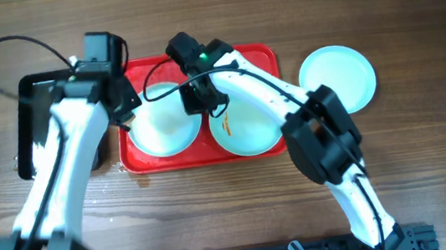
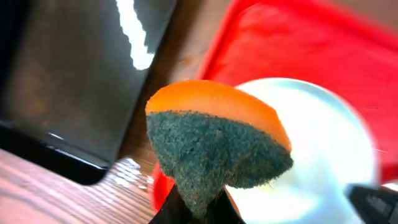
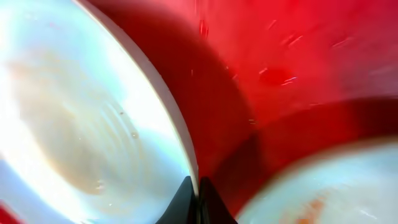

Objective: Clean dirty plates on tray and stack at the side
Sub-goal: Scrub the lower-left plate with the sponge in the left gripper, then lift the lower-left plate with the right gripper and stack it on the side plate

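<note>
The third plate is beside the tray, so next my right gripper should lift its plate past the smeared one, then lower it onto the third plate, then let go of it.
The red tray (image 1: 257, 55) holds two plates. My right gripper (image 1: 197, 103) is shut on the rim of the left plate (image 1: 164, 125); in the right wrist view the jaws (image 3: 196, 198) pinch that plate's edge (image 3: 93, 124). The second plate (image 1: 249, 130) lies right of it with orange smears (image 3: 311, 208). A third plate (image 1: 337, 78) sits on the table right of the tray. My left gripper (image 1: 124, 103) is shut on an orange-and-green sponge (image 2: 214, 143), held at the left plate's left edge (image 2: 323, 149).
A glossy black tray (image 1: 37, 121) lies left of the red tray, also in the left wrist view (image 2: 74, 81). Wooden table (image 1: 430, 169) all around. Cables run along both arms, the right one looping over the left plate.
</note>
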Available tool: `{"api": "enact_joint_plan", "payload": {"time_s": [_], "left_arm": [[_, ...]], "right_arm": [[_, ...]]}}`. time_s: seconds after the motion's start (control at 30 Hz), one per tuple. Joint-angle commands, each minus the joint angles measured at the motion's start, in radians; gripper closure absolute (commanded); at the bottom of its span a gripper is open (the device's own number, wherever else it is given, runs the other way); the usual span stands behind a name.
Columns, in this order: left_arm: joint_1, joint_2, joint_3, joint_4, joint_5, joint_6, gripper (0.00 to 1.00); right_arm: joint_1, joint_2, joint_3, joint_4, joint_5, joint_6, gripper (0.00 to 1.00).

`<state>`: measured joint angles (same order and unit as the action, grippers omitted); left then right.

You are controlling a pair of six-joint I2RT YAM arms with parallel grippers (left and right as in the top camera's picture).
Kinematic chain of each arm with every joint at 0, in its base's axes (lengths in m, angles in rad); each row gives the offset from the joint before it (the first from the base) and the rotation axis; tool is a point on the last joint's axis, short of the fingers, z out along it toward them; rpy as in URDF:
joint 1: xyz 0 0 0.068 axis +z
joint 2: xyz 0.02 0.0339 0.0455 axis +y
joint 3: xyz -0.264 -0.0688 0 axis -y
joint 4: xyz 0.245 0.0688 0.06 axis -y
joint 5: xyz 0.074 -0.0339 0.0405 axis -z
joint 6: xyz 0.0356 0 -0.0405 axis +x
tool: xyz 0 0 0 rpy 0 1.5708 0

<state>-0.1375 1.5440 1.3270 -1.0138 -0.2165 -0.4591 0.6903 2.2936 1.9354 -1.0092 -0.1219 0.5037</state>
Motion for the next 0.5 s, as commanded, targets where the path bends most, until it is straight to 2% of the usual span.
{"api": "enact_joint_plan", "payload": {"time_s": [0.0,0.13,0.27,0.47], "left_arm": [[0.002,-0.068,0.013,-0.026,0.119,-0.017,0.96],[0.002,-0.068,0.012,-0.060,0.119,-0.017,0.96],[0.002,-0.068,0.012,-0.076,0.118,-0.017,0.96],[0.003,-0.068,0.012,-0.101,0.074,-0.017,0.96]], "right_arm": [[-0.004,-0.180,0.035,0.013,0.217,-0.071,0.95],[-0.001,-0.270,0.035,-0.003,0.452,-0.159,0.96],[0.027,-0.311,0.035,-0.018,0.580,-0.298,0.96],[0.163,-0.304,0.034,-0.049,0.996,-0.328,0.96]]}}
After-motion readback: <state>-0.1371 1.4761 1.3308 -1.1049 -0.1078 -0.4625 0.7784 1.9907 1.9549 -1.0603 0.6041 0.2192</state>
